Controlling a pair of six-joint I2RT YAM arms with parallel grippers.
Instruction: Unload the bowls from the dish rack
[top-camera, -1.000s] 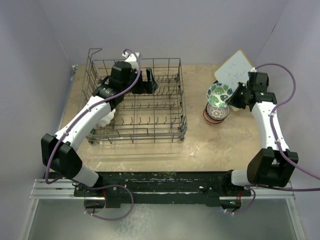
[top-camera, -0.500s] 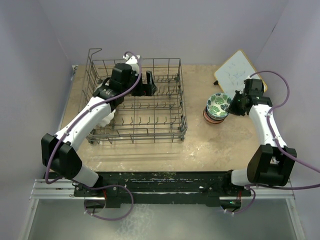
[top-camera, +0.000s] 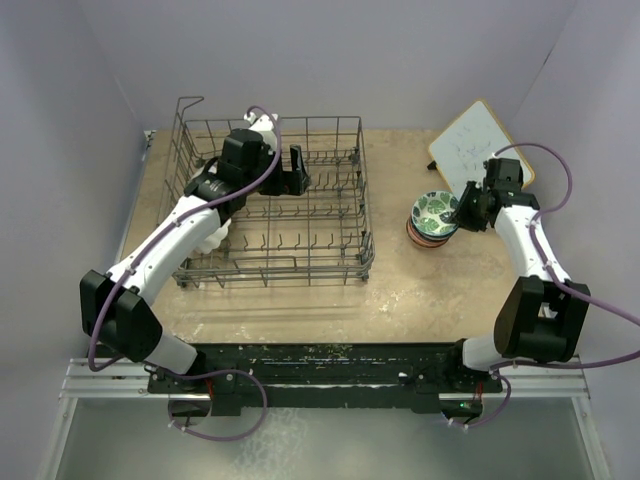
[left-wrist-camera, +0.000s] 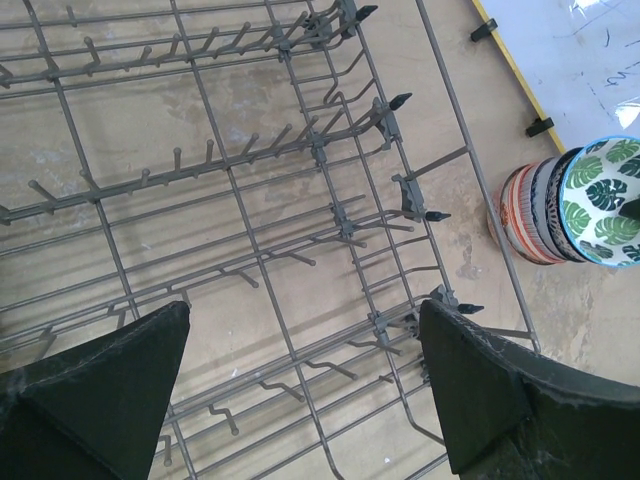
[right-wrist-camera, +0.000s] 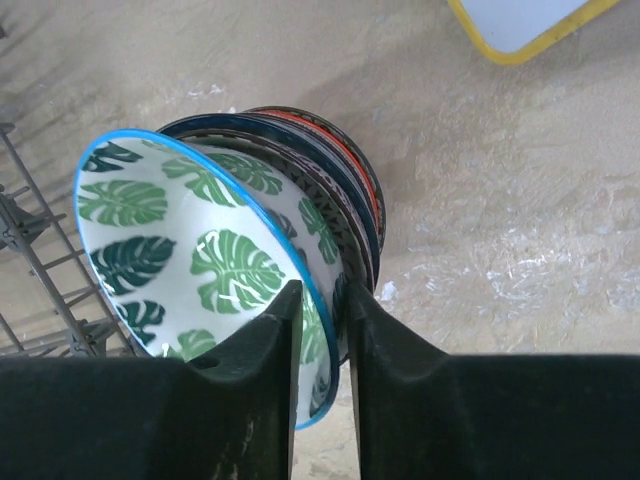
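The robot will move its left gripper back, down and to the left in the top view, onto the white scalloped bowl (top-camera: 213, 234), because that bowl is still standing in the rack.
The dark wire dish rack (top-camera: 270, 200) fills the left half of the table. My left gripper (top-camera: 292, 170) hangs open and empty over its far middle; in the left wrist view (left-wrist-camera: 300, 400) only bare rack wires (left-wrist-camera: 250, 200) lie between the fingers. My right gripper (top-camera: 464, 208) is shut on the rim of the green-white leaf bowl (top-camera: 436, 209), which sits tilted on top of a stack of patterned bowls (top-camera: 430, 231). The right wrist view shows the fingers (right-wrist-camera: 265, 350) pinching that bowl's (right-wrist-camera: 190, 250) blue rim against the stack (right-wrist-camera: 345, 165). A white scalloped bowl (top-camera: 213, 234) seems to stand in the rack's left side, partly hidden by the arm.
A white board with a yellow edge (top-camera: 468, 138) leans at the far right, just behind the stack; it also shows in the left wrist view (left-wrist-camera: 580, 50). The rack's right wall (top-camera: 366, 200) is a short way left of the stack. Purple walls enclose the table.
My right gripper has come down and toward the rack with the green-white bowl, from tilted above the stack to resting on it. The left arm has barely moved.
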